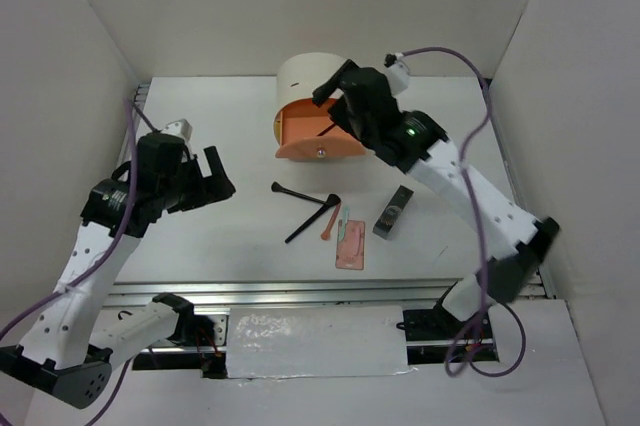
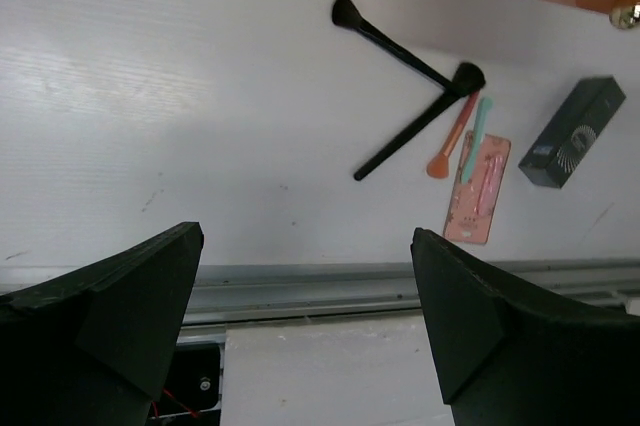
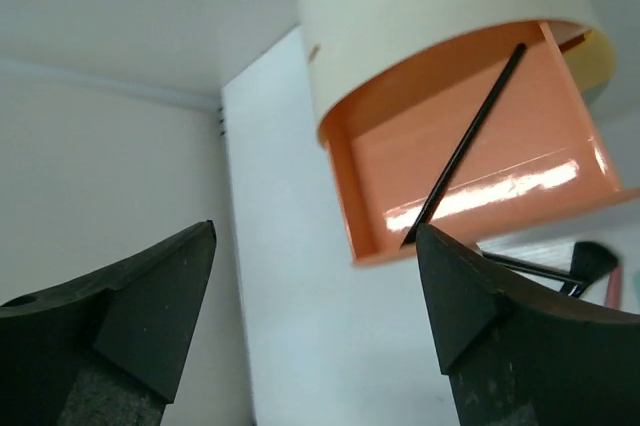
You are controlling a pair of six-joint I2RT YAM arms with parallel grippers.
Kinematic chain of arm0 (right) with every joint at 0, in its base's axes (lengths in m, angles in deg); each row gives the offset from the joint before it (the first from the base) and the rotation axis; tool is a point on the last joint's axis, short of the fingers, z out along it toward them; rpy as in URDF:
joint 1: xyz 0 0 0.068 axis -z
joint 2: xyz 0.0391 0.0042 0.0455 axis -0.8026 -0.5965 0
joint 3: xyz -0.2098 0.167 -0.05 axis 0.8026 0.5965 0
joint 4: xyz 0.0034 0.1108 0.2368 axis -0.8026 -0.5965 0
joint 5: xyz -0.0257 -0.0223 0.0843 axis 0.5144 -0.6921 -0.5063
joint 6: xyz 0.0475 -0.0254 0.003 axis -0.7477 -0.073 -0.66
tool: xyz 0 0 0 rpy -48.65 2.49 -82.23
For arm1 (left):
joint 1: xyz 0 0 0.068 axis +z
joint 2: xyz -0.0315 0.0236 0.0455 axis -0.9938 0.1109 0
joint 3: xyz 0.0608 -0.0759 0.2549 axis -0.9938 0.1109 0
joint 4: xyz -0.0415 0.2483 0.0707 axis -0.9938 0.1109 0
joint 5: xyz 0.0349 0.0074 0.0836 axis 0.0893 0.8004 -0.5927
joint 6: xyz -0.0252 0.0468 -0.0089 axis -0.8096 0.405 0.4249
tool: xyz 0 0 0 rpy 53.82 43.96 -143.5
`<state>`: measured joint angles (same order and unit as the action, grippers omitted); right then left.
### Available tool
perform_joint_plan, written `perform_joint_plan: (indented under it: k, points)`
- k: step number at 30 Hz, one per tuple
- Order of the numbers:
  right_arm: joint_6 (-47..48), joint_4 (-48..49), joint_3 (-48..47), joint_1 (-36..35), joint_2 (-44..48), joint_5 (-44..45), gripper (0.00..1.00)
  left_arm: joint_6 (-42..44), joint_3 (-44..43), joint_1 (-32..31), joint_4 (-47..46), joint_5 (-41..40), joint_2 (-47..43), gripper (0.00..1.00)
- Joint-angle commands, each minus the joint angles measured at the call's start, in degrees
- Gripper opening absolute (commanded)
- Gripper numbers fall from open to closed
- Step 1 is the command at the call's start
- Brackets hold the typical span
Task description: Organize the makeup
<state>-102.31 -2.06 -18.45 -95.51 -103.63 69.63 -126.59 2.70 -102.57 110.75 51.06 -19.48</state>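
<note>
The orange-pink stick's broad end (image 1: pixel 327 232) (image 2: pixel 442 159) is below my left gripper and to its right in the top view, clear of the brushes. I should move across and down.
Two thin black brushes (image 1: pixel 295 192) (image 1: pixel 312 218) lie crossed on the table, also seen in the left wrist view (image 2: pixel 395 46) (image 2: pixel 415 131). Beside them lie an orange-pink stick (image 1: pixel 330 223) (image 2: pixel 452 136), a pale teal stick (image 1: pixel 344 218) (image 2: pixel 477 136), a flat pink palette (image 1: pixel 350 246) (image 2: pixel 478 189) and a dark grey case (image 1: pixel 393 212) (image 2: pixel 573 133). A third black brush (image 3: pixel 465 146) (image 1: pixel 330 129) lies in the open orange drawer (image 3: pixel 470 176) (image 1: pixel 310 141). My right gripper (image 1: pixel 332 106) (image 3: pixel 315 231) is open and empty above the drawer. My left gripper (image 1: pixel 222 178) (image 2: pixel 305 236) is open and empty, left of the items.
The cream drum-shaped box (image 1: pixel 315 74) (image 3: pixel 430 16) stands at the back centre, its orange drawer pulled out toward me. White walls close in the table on the left, right and back. A metal rail (image 1: pixel 330 291) runs along the near edge.
</note>
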Motion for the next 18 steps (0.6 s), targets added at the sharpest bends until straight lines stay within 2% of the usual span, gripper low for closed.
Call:
perform_joint_plan:
  k: [1, 5, 11, 13, 16, 18]
  points:
    - [14.37, 8.98, 10.79, -0.76, 16.36, 0.85, 0.9, 4.94, 5.81, -1.09, -10.47, 9.98, 3.16, 0.99]
    - [19.93, 8.3, 20.23, -0.85, 29.14, -3.8, 0.95, 6.8, 9.78, -7.15, -18.29, 7.72, 8.78, 0.99]
    - [18.62, 1.44, 28.15, -0.85, 44.0, -11.71, 0.99, 7.68, 8.65, -21.38, -26.3, -5.46, 20.39, 0.99]
    - [17.92, -0.4, 30.0, -0.76, 47.77, -13.38, 0.99, 8.46, 8.03, -23.06, -28.92, -8.54, 25.04, 0.99]
    - [18.53, -1.99, 31.14, -0.76, 51.13, -14.53, 0.99, 9.35, 6.98, -23.86, -32.0, -8.99, 30.94, 0.97]
    - [18.7, -3.13, 31.32, -0.76, 52.53, -15.23, 0.98, 10.13, 5.23, -24.91, -32.89, -10.04, 35.06, 0.92]
